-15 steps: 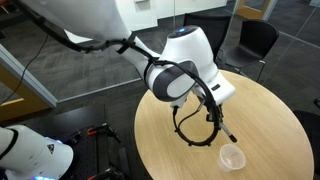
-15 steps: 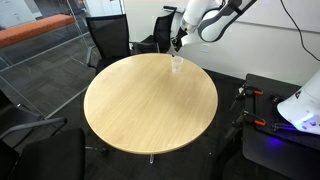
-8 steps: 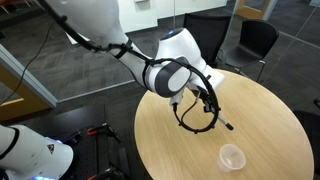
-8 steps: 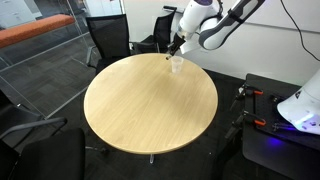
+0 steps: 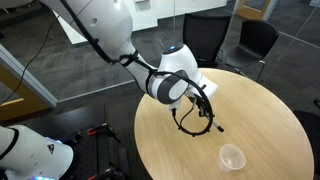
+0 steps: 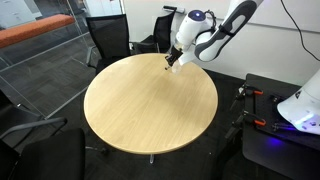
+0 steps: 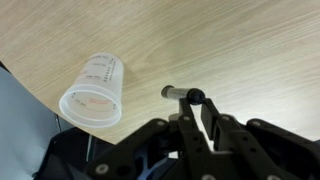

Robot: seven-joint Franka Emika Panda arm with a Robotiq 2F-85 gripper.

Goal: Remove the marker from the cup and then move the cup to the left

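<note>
I will next bring my gripper down a little toward the bare tabletop close below it, clear of the cup [image 7: 93, 92], and let go of the thin black marker there.
The cup [image 7: 93, 92], translucent and whitish, stands upright and empty near the edge of the round wooden table [image 5: 260, 110]; it also shows in an exterior view [image 5: 232, 157]. My gripper [image 7: 200, 100] is shut on the thin black marker [image 7: 178, 93], which points down from the fingertips, well above the tabletop. In both exterior views the gripper [image 5: 207, 118] [image 6: 172, 60] hangs well over the table, a short way from the cup, with the marker's tip [image 5: 218, 128] pointing down. In the exterior view from across the table the cup shows just beside the gripper.
Black office chairs [image 5: 250, 40] [image 6: 108, 38] stand around the table. A glass partition [image 6: 40, 55] lies beyond it. A white robot base [image 5: 25, 155] and a cart with equipment [image 6: 275, 110] sit beside the table. The table edge [image 7: 40, 100] runs close to the cup.
The gripper has carried the marker away from above the cup, sideways and lower toward the tabletop. The cup has stayed in place.
</note>
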